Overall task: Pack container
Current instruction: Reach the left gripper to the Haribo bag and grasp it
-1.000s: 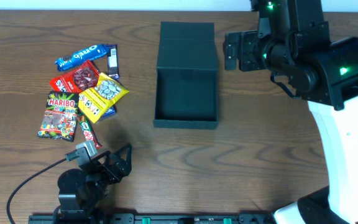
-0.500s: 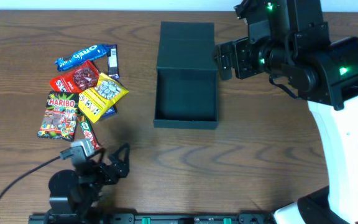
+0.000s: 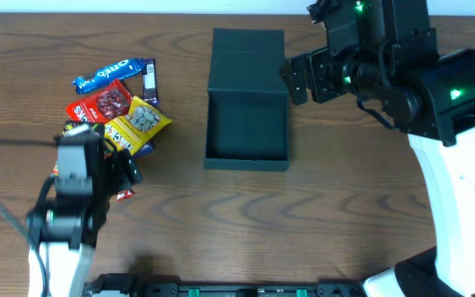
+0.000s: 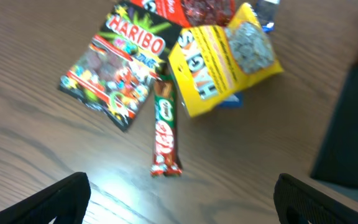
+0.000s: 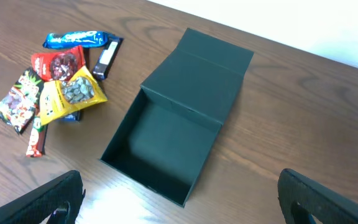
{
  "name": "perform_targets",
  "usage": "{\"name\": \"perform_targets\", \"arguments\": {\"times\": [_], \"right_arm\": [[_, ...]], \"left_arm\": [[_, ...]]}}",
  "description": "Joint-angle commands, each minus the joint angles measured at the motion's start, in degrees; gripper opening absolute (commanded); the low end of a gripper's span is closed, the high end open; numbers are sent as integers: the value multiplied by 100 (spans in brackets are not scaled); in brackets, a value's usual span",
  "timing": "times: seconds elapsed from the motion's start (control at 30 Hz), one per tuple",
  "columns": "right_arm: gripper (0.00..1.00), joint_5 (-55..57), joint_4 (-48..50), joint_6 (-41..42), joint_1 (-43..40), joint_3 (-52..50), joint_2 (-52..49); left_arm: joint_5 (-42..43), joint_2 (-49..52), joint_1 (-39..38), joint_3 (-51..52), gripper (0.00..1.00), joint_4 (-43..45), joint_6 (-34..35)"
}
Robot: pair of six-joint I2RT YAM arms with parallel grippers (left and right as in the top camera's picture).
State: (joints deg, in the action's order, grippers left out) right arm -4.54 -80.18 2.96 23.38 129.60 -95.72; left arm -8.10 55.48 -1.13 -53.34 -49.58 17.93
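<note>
My left gripper moves down and to the left in the overhead view next, onto the Haribo bag's near edge (image 4: 99, 97), free of the yellow packet.
The dark teal container (image 3: 247, 124) stands open and empty at the table's middle, its flap lid (image 3: 248, 56) laid back on the far side. It also shows in the right wrist view (image 5: 160, 149) and at the right edge of the left wrist view (image 4: 353, 124). My left gripper (image 3: 126, 169) is open and empty above the snack pile; a red KitKat bar (image 4: 166, 134) lies just ahead of its fingers (image 4: 180, 202). My right gripper (image 3: 295, 78) is open and empty, raised beside the lid's right edge, and looks down on the box (image 5: 179, 199).
Snack packets lie at the left: a Haribo bag (image 4: 117, 65), a yellow packet (image 3: 137, 124), a red packet (image 3: 101, 103), a blue bar (image 3: 105, 73) and a small dark bar (image 3: 149, 81). My left arm hides part of the Haribo bag from overhead.
My left arm has risen from the table's front edge and swung up over the snack pile. My right gripper has shifted a little left, toward the lid.
</note>
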Motion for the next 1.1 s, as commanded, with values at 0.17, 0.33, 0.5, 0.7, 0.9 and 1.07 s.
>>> {"name": "perform_targets", "arguments": {"times": [0.17,0.33,0.5,0.7,0.9,1.07], "right_arm": [[99,-31,-61,-605,-48,0,13],[99,4,-9,-811,-48,-2,13],[99,4,96,-1001,-48,-2,4],[99,2,164,-1038,-48,-2,-74],[99,2,160,-1036,-48,-7,-116],[99,2,157,-1036,-48,-7,-116]], "left_arm": [[-793,1309,710,-608,95,33,-240],[-238,1714,1781,-608,95,317,-323],[492,2109,2544,-608,95,813,-1049],[483,2962,2708,-608,95,1290,-1506],[518,3873,2708,-608,95,1683,-1569],[820,4437,2697,-608,95,1915,-1711]]}}
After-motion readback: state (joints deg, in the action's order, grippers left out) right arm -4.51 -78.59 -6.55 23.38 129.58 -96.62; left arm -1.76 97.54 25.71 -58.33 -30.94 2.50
